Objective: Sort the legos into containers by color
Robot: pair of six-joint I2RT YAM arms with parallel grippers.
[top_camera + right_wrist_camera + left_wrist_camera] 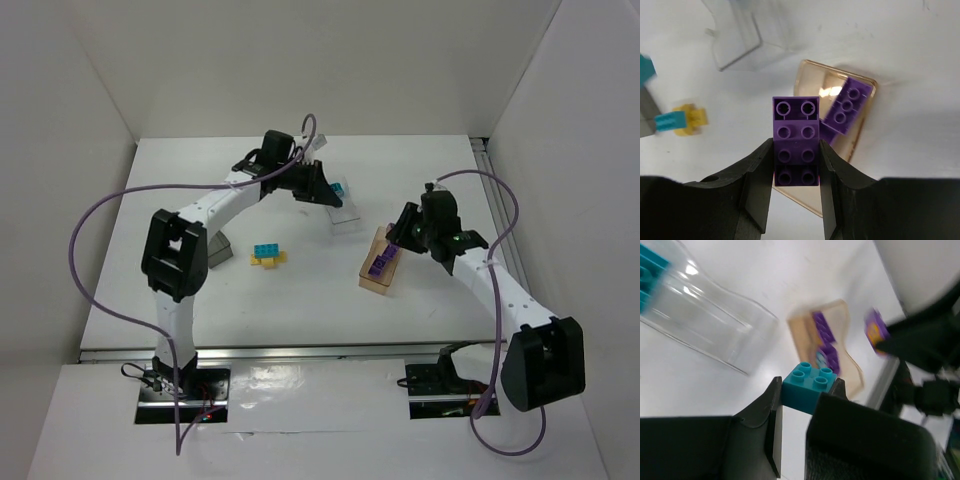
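The right gripper lowers slightly over the open inside and releases the long purple brick next, as the tan bin (pixel 380 268), already holding purple, lies just below.
My left gripper (pixel 328 190) is shut on a teal-blue brick (pixel 809 385), held above the table beside the clear bin (pixel 345 216). The clear bin (pixel 705 325) holds another teal brick (pixel 649 270). My right gripper (pixel 402 236) is shut on a long purple brick (pixel 796 140) just above the tan bin (pixel 380 268). The tan bin (pixel 860 135) holds a purple brick (pixel 845 107). A teal brick (pixel 266 250) and a yellow brick (pixel 270 262) lie together on the table. The dark grey bin (pixel 220 250) is partly hidden behind my left arm.
White walls close in the table on the left, back and right. A metal rail (pixel 490 190) runs along the right edge. Purple cables (pixel 100 210) loop beside both arms.
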